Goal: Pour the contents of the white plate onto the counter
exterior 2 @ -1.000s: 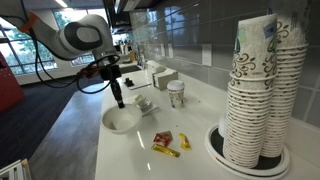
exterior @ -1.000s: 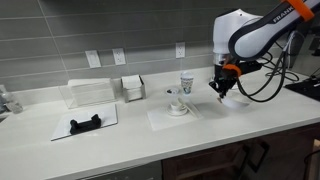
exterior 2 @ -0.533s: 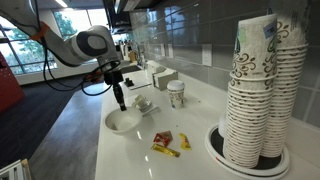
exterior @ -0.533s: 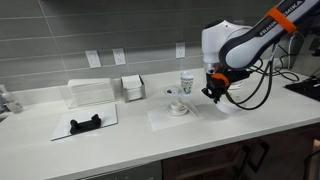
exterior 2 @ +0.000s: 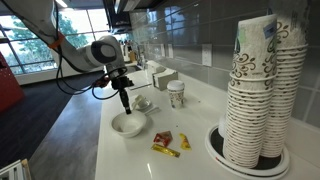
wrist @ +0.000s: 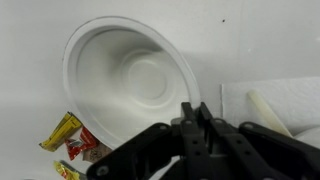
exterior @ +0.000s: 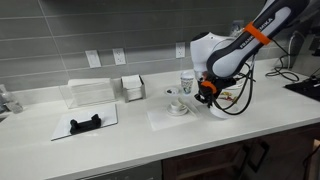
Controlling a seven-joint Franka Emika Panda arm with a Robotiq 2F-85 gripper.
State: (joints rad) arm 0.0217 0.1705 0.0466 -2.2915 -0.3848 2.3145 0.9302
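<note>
The gripper brings the bowl's near rim [wrist: 187, 90] down toward the counter next and opens to release it, since the inside looks bare and the bits already lie outside.
The white bowl [exterior: 219, 109] sits on the white counter [exterior: 130, 145], right of the napkin. It also shows in an exterior view [exterior 2: 128, 126] and fills the wrist view [wrist: 125, 75], where its inside looks bare. My gripper [exterior: 206, 96] points straight down and is shut on the bowl's near rim [wrist: 195, 108]; it shows upright over the bowl in an exterior view [exterior 2: 126, 106]. Small brownish-red bits [exterior 2: 164, 138] lie on the counter beside the bowl, and they show in the wrist view [wrist: 85, 148] next to a yellow piece [wrist: 60, 130].
A saucer with an upright object [exterior: 177, 106] stands on a white napkin [exterior: 165, 120] left of the bowl, and a paper cup stands behind the napkin. A tray with a black object [exterior: 85, 124] lies far left. A tall stack of paper cups [exterior 2: 258, 90] stands close to that camera.
My arm has moved the bowl left and down, with the gripper already shut on its rim. The bowl has shifted slightly toward the bits on the counter.
</note>
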